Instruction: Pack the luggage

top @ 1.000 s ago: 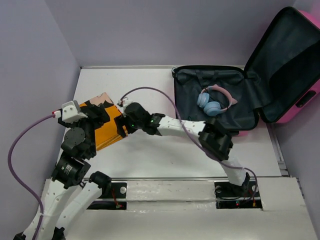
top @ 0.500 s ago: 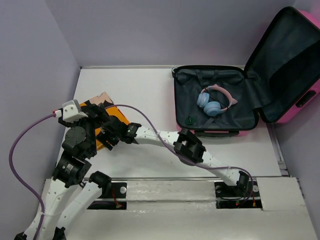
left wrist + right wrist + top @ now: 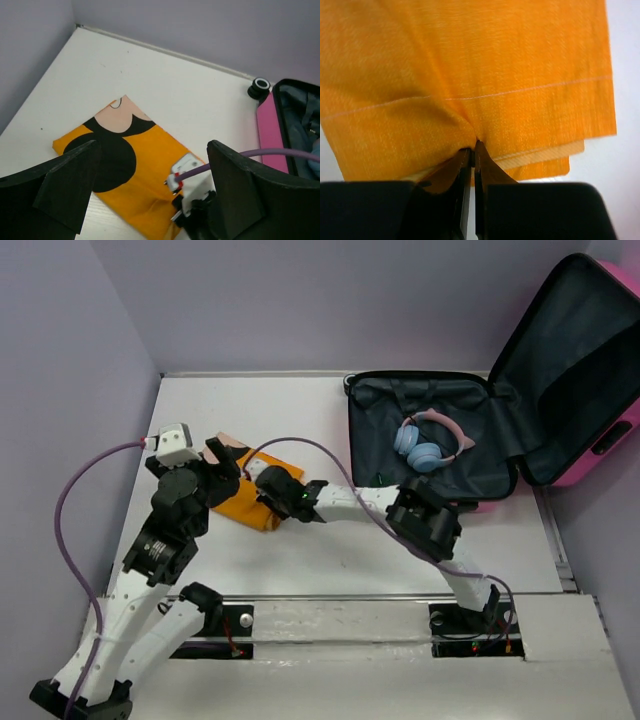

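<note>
The cloth's free edge (image 3: pixel 89 121) by the peach and black print comes next, since my right gripper already pinches the opposite hem. My left gripper lowers onto that edge and closes there.
The luggage (image 3: pixel 575 360) is a hot-pink hard-shell suitcase lying open at the right, its lid propped up and its lining dark. Blue and pink headphones (image 3: pixel 430 445) rest inside its base. A folded orange cloth (image 3: pixel 245 502) with a black cartoon print lies on the table to the left. My right gripper (image 3: pixel 268 495) is shut on the cloth's near hem (image 3: pixel 470 65), its jaws (image 3: pixel 472 147) pinching a fold. Over the cloth (image 3: pixel 140 165) hovers my left gripper (image 3: pixel 152 170), open and holding nothing. The suitcase's pink edge (image 3: pixel 267 130) shows at the right of that view.
Purple walls close in the white table (image 3: pixel 300 410) at the left and back. A purple cable (image 3: pixel 300 445) loops from the right wrist over the table. A small dark round thing (image 3: pixel 380 480) lies in the suitcase base near its front edge.
My right gripper has shut on the orange cloth's hem and drawn back to the right, bunching the cloth. The left arm has lowered and shifted to the right above the cloth.
</note>
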Robot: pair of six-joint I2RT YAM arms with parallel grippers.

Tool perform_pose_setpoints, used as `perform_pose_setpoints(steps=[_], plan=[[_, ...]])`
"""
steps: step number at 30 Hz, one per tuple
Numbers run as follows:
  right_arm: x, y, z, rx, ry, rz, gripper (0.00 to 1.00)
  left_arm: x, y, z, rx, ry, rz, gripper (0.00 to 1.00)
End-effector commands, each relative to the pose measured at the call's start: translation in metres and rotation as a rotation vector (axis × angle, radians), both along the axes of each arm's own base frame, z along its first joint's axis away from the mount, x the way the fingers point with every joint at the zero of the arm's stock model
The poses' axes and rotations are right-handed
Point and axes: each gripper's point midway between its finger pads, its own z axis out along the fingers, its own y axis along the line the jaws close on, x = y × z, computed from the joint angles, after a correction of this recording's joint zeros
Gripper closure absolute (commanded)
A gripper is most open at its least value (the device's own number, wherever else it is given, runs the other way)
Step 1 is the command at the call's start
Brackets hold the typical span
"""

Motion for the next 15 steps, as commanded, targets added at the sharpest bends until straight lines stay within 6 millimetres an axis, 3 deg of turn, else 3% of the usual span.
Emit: perform_pose_setpoints(steps=[1, 3, 4, 5, 7, 10, 11, 15], plan=[[0.040, -0.096, 0.005, -0.068, -0.032, -0.172, 0.88, 0.016, -0.028, -0.006, -0.043, 0.062, -0.095, 0.01], [0.040, -0.107, 0.012, -0.031, -0.027, -0.155, 0.74, 0.022, -0.038, -0.015, -0.049, 0.105, -0.129, 0.01], [0.040, -0.113, 0.026, -0.004, -0.038, -0.155, 0.61, 0.024, -0.041, -0.019, -0.050, 0.125, -0.135, 0.01], [0.033, -0.122, 0.020, -0.023, -0.025, -0.149, 0.41, 0.027, -0.042, -0.021, -0.049, 0.138, -0.137, 0.01], [0.021, -0.126, 0.029, 0.003, 0.008, -0.141, 0.24, 0.034, -0.047, -0.039, -0.022, 0.208, -0.150, 0.01], [0.010, -0.129, 0.045, 0.074, 0.055, -0.187, 0.19, 0.049, -0.045, -0.060, 0.002, 0.289, -0.148, 0.01], [0.006, -0.130, 0.060, 0.129, 0.074, -0.226, 0.18, 0.053, -0.046, -0.065, -0.011, 0.301, -0.168, 0.01], [-0.007, -0.118, 0.090, 0.296, 0.146, -0.334, 0.14, 0.076, -0.001, -0.101, -0.042, 0.397, -0.062, 0.01]])
